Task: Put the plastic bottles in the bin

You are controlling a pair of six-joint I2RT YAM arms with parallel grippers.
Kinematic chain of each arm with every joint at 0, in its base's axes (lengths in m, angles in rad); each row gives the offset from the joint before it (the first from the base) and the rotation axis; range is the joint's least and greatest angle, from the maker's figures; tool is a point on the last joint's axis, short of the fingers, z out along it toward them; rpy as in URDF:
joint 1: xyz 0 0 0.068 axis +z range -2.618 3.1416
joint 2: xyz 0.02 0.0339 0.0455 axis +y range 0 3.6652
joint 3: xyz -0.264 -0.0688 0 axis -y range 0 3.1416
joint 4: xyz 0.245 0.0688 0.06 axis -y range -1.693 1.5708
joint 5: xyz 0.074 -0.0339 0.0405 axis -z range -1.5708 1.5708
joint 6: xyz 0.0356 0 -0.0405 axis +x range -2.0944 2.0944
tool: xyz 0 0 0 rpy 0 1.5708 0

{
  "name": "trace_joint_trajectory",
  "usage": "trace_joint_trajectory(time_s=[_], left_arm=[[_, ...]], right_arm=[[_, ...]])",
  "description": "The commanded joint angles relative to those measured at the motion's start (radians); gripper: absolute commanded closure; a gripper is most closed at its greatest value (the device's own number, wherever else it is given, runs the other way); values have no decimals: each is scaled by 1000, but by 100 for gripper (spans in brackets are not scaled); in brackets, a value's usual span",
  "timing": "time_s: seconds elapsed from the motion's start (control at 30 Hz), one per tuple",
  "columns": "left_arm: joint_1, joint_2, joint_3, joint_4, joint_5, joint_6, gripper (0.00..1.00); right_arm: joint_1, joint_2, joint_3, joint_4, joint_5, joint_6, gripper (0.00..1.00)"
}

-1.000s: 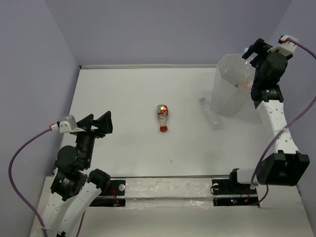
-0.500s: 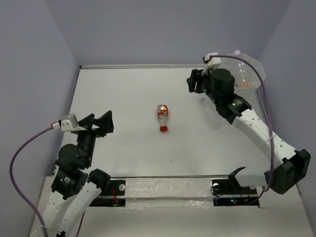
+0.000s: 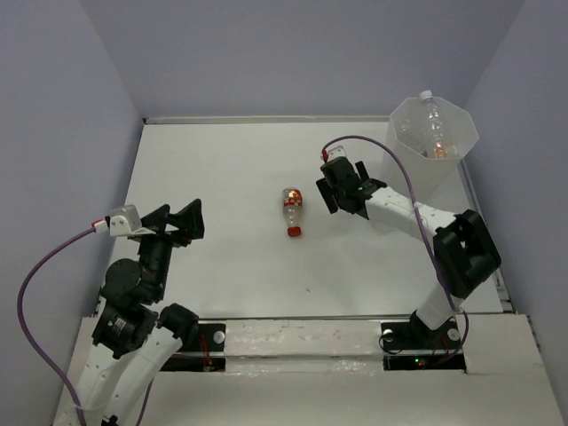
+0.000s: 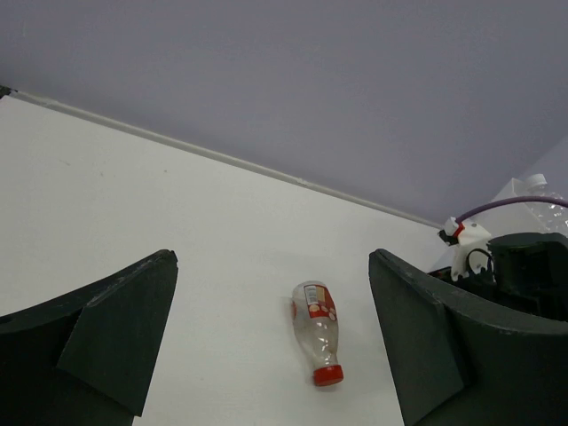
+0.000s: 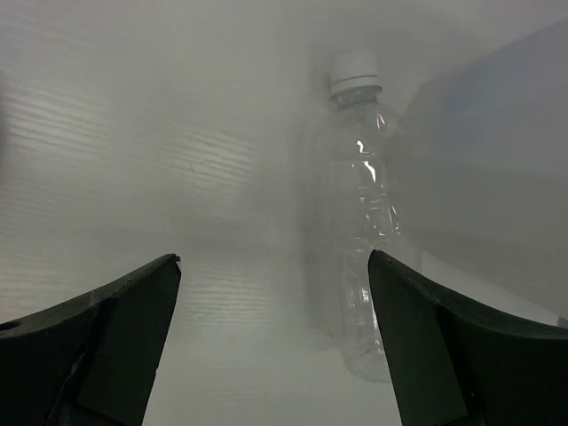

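Observation:
The right gripper comes down toward the right in the wrist view onto the clear bottle's shoulder [image 5: 358, 149] next, since it lies below the open fingers, on the bin's side.
A red-capped bottle [image 3: 291, 211] with a red-orange label lies on the white table; it also shows in the left wrist view [image 4: 317, 342]. A clear crinkled bottle [image 5: 359, 231] with a white cap lies on the table, in front of my open right gripper [image 5: 275, 355] and nearer its right finger. In the top view my right gripper [image 3: 335, 193] is low over the table and its arm hides that bottle. The translucent bin [image 3: 404, 173] stands at the far right, with a clear bottle [image 3: 430, 120] and an orange one [image 3: 437, 153] inside. My left gripper [image 3: 177, 222] is open and empty.
The table's back wall edge [image 3: 266, 118] runs behind the bottles. My right arm's elbow [image 3: 466, 253] stands near the table's right edge, in front of the bin. The right arm [image 4: 524, 266] and the bin [image 4: 546, 173] show at the right of the left wrist view.
My right gripper swung from above the bin leftward and down to the table by the clear bottle. The left arm and the red-capped bottle have not moved.

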State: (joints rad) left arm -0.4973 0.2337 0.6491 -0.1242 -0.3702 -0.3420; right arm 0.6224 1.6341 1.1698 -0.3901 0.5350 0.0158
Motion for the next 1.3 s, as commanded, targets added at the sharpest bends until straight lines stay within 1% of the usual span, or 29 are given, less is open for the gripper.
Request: trace_joint_trajectory(time_s=[0.0, 0.2, 0.33, 0.43, 0.6, 0.77, 0.8, 0.87, 0.9, 0.93, 0.97, 1.0, 1.07, 1.13, 1.2, 1.23, 1.27], left_arm=[[-3, 4, 4, 40, -1, 9, 1], [-1, 3, 4, 40, 5, 9, 1], [-1, 0, 4, 38, 4, 9, 1], [-3, 3, 4, 40, 4, 11, 1], [-1, 7, 4, 41, 7, 9, 1], [-1, 13, 4, 41, 8, 9, 1], [-1, 15, 4, 43, 8, 9, 1], [-1, 16, 3, 44, 8, 9, 1], [-3, 19, 4, 44, 8, 9, 1], [-1, 19, 4, 43, 10, 9, 1], [-3, 21, 4, 44, 10, 9, 1], [-3, 23, 4, 46, 10, 11, 1], [-3, 23, 4, 46, 10, 9, 1], [-1, 26, 4, 46, 11, 11, 1], [-3, 29, 4, 46, 11, 9, 1], [-3, 29, 4, 47, 11, 9, 1], [-1, 30, 4, 46, 14, 9, 1]], right_arm=[[-26, 94, 71, -1, 181, -57, 9], [-85, 207, 143, 4, 168, -60, 12], [-98, 270, 188, 4, 235, -80, 14], [-107, 290, 203, 5, 249, -93, 14], [-154, 328, 212, 10, 223, -96, 15], [-164, 375, 211, 26, 171, -97, 16], [-164, 382, 212, 28, 165, -99, 20], [-164, 391, 218, 33, 143, -99, 25], [-164, 392, 218, 37, 137, -99, 32], [-164, 391, 220, 40, 132, -100, 36], [-164, 385, 225, 40, 123, -100, 42], [-164, 376, 223, 43, 111, -105, 46], [-164, 342, 218, 49, 77, -102, 46], [-125, 255, 206, 71, 68, -100, 47], [-104, 130, 209, 85, 11, -71, 47], [-104, 80, 211, 95, -59, -57, 48], [-104, 31, 212, 109, -90, -45, 48]])
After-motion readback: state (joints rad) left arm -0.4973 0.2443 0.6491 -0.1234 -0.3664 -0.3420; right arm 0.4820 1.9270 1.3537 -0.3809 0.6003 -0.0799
